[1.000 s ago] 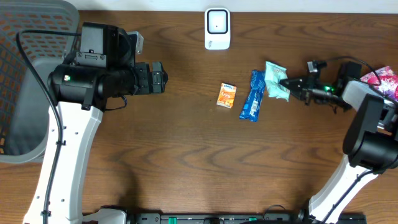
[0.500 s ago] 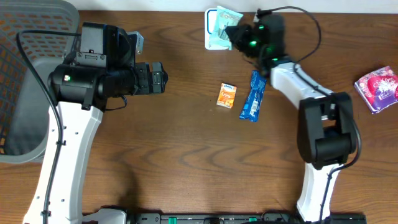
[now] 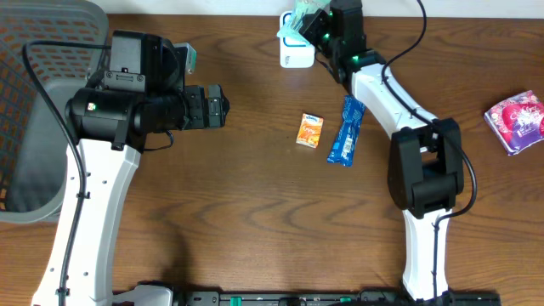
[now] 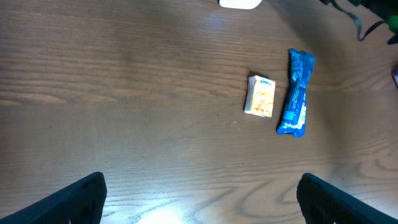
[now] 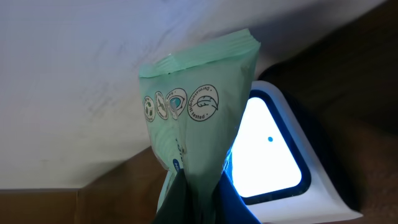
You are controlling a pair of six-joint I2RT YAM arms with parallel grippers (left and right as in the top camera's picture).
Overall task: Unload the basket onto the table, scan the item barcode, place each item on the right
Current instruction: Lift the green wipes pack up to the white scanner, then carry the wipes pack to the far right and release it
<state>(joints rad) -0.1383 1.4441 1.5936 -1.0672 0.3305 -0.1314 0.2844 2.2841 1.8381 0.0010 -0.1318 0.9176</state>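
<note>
My right gripper is by the scanner and needs to swing away from it, to the right in the overhead view. It should then go down beside the pink packet, where the table is empty.
My right gripper is shut on a pale green packet, which it holds over the white scanner at the table's far edge. In the right wrist view the packet stands upright from the gripper, right beside the scanner's lit window. No barcode shows on the side of the packet facing the camera. My left gripper hovers over the left half of the table. It is open with nothing between its fingers.
A small orange box and a blue bar wrapper lie side by side mid-table; the box and wrapper also show in the left wrist view. A pink packet lies at the right edge. A grey basket stands far left.
My right arm swung from the right side of the table up to the scanner, carrying the green packet. The left arm has not moved.
</note>
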